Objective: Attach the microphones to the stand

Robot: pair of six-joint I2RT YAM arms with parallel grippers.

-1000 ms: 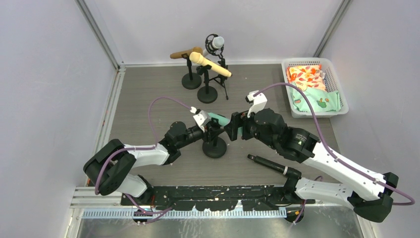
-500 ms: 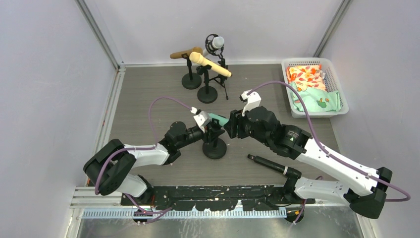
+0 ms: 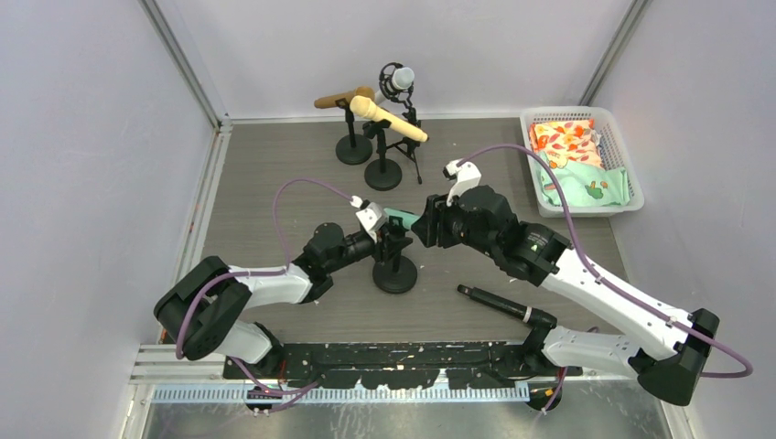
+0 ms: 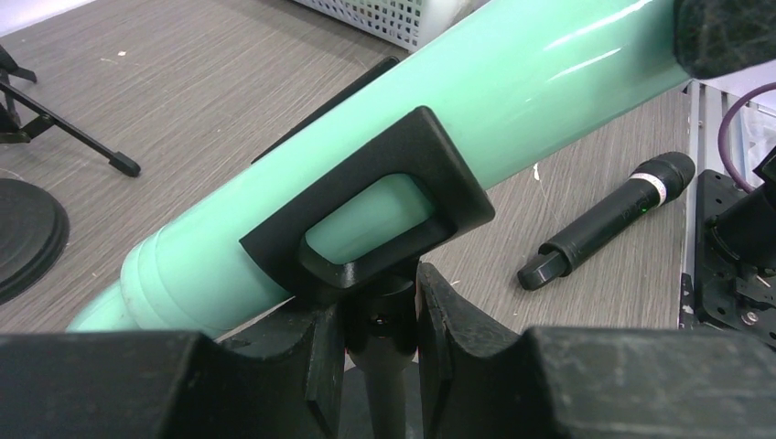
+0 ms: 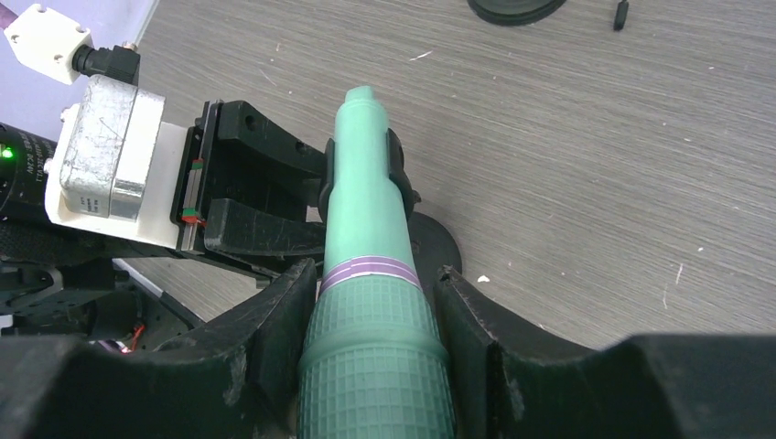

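Note:
My left gripper carries the stand outward onto the bare tabletop before the gold microphone's stand next and releases it, since the teal microphone (image 3: 401, 218) rests in its clip.
The teal green microphone (image 3: 401, 218) lies tilted in the black clip (image 4: 366, 210) of a round-based stand (image 3: 395, 273) at mid-table. My left gripper (image 4: 382, 302) is shut on the stand's neck just under the clip. My right gripper (image 5: 375, 302) comes in from the right, with its fingers pressed on both sides of the teal microphone's grille head (image 5: 375, 366). The black microphone (image 3: 494, 303) lies flat on the table near the right arm's base. At the back, the gold (image 3: 343, 98), cream-yellow (image 3: 389, 119) and white (image 3: 399, 80) microphones sit on their own stands.
A white basket (image 3: 576, 114) with patterned cloth stands at the back right. Grey walls close in the table on the left, back and right. The back stands' round bases (image 3: 382, 174) and tripod legs sit behind the working spot.
My right gripper has slid a little left along the teal microphone and its fingers have closed in on the head. The left gripper has kept its hold on the stand.

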